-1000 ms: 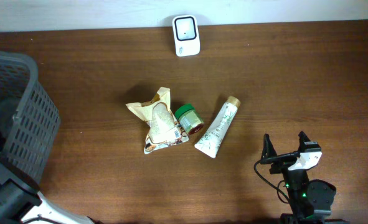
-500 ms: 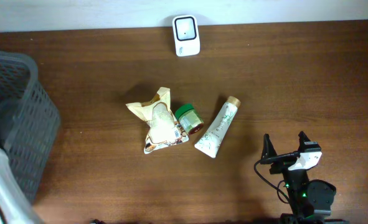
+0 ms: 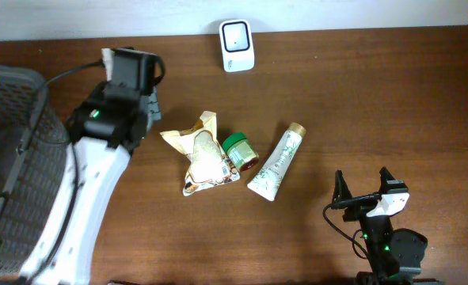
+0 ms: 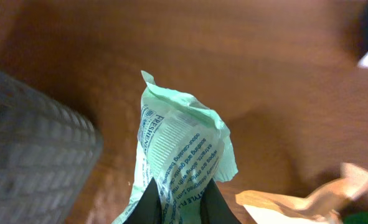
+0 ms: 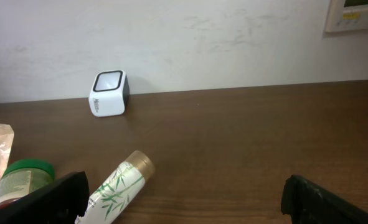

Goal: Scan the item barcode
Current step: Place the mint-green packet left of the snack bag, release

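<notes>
The left gripper lowers the mint-green packet onto the bare wood [image 3: 154, 162] beside the snack bag next and lets go of it, since that part of the wood is empty.
A mint-green printed packet [image 4: 180, 155] is pinched between the two black fingers [image 4: 149, 202] of my left gripper [image 4: 180, 202], hanging above the wooden table. From overhead the left gripper [image 3: 135, 87] hovers between the basket and the snack bag, and its body hides the packet. The white barcode scanner [image 3: 237, 45] stands at the table's back edge, and its face shows in the right wrist view [image 5: 109, 93]. My right gripper [image 3: 364, 190] rests near the front right, jaws wide open with nothing between them [image 5: 184, 199].
A dark mesh basket [image 3: 20, 158] fills the left side [image 4: 28, 155]. In the middle lie a beige snack bag [image 3: 202, 154], a green-lidded jar [image 3: 240, 150] and a white bamboo-print tube [image 3: 275, 162]. A pale wall runs behind the table.
The left arm has swung from the basket at the lower left up over the table, to just left of the snack bag. The right arm has not moved.
</notes>
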